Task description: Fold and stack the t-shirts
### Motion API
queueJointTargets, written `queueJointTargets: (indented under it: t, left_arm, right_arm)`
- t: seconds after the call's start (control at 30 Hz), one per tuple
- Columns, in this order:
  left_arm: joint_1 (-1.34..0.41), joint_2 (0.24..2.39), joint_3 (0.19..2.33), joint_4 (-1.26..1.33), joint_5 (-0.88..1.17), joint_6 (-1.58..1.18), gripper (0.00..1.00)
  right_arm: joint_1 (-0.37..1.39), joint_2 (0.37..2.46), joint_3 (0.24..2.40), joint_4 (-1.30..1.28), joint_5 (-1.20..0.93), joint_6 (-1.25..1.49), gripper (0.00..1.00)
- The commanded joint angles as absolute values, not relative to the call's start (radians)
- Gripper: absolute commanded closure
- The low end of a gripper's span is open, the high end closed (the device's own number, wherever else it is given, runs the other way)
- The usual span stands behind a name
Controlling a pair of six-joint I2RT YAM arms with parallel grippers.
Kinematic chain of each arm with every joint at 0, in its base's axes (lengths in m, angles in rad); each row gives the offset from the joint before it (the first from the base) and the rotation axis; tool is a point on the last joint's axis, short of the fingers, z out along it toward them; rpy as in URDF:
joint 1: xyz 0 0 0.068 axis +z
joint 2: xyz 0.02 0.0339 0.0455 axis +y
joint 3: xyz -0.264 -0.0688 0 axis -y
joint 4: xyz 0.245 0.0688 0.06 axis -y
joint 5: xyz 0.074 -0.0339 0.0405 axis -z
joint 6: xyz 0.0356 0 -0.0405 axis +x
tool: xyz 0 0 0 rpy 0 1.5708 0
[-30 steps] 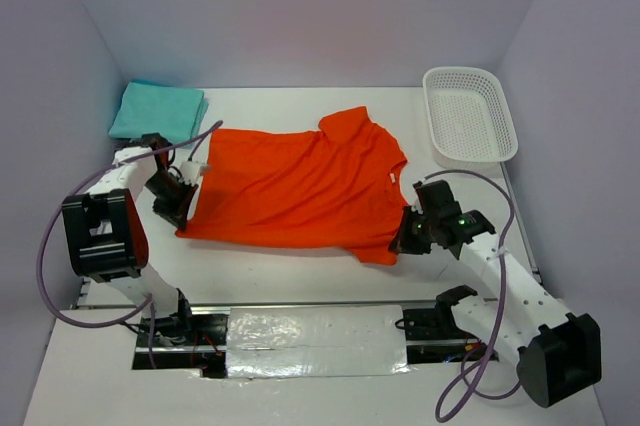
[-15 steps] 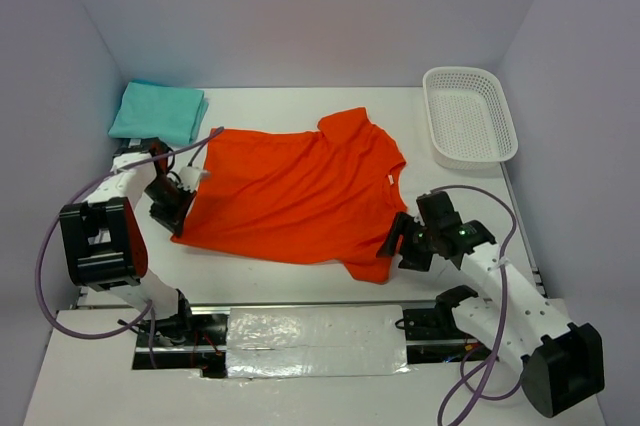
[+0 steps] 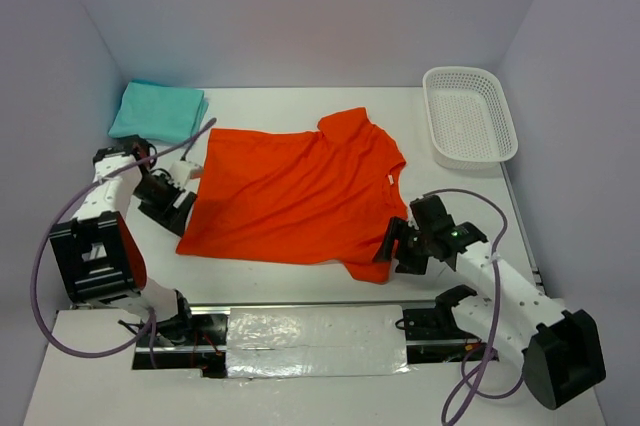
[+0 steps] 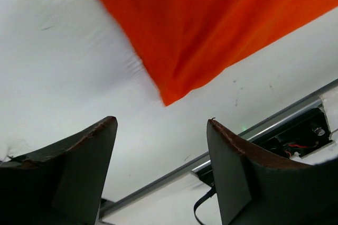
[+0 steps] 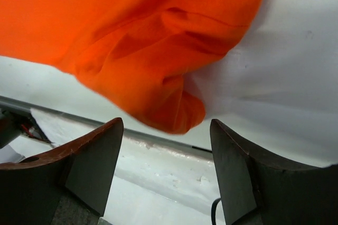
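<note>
My left gripper moves down with open fingers onto the orange t-shirt's near hem corner next. That corner lies below it, just beyond the empty fingers.
An orange t-shirt (image 3: 295,191) lies spread flat in the middle of the table, its collar toward the right. My left gripper (image 3: 178,211) stands open just left of the shirt's left edge. In the left wrist view the shirt's corner (image 4: 211,35) lies beyond the open gripper (image 4: 161,122), with nothing between the jaws. My right gripper (image 3: 392,248) is open beside the near right sleeve. That sleeve (image 5: 158,50) lies bunched just ahead of the open gripper (image 5: 166,122) in the right wrist view, apart from both fingers. A folded teal t-shirt (image 3: 158,111) rests at the back left.
A white mesh basket (image 3: 470,116) stands at the back right. A metal rail and a foil-covered strip (image 3: 315,336) run along the near edge between the arm bases. Purple walls close in the table on three sides.
Both grippers have opened and let go of the orange shirt, which now lies flat and slightly nearer the front edge. The left gripper has drawn back to the left.
</note>
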State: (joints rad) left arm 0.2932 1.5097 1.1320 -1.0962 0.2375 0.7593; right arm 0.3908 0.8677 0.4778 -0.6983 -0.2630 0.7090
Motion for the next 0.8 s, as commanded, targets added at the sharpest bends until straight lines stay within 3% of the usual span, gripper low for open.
queueJointTargets:
  t: [0.0,0.23,0.43,0.6,0.67,0.73,0.77]
  left_arm:
    - [0.229,1.494,1.014,-1.030,0.227,0.775,0.19]
    - [0.229,1.546,0.936,-0.896,0.195,0.698,0.12]
    - [0.229,1.542,0.931,-0.808,0.253,0.658,0.23]
    - [0.218,1.555,0.928,-0.824,0.311,0.661,0.30]
    - [0.215,1.577,0.919,-0.828,0.302,0.661,0.45]
    - [0.215,1.591,0.914,-0.827,0.319,0.661,0.86]
    - [0.216,1.594,0.916,-0.825,0.327,0.654,0.99]
  right_arm:
    - [0.403,0.919,0.450,-0.560,-0.278,0.710,0.26]
    - [0.416,0.986,0.443,-0.433,-0.218,0.732,0.31]
    - [0.416,1.049,0.416,-0.390,-0.253,0.721,0.55]
    - [0.416,1.032,0.423,-0.423,-0.238,0.701,0.58]
    - [0.416,1.026,0.425,-0.437,-0.236,0.696,0.69]
    - [0.417,1.025,0.420,-0.437,-0.245,0.692,0.90]
    - [0.416,1.028,0.428,-0.436,-0.262,0.692,0.99]
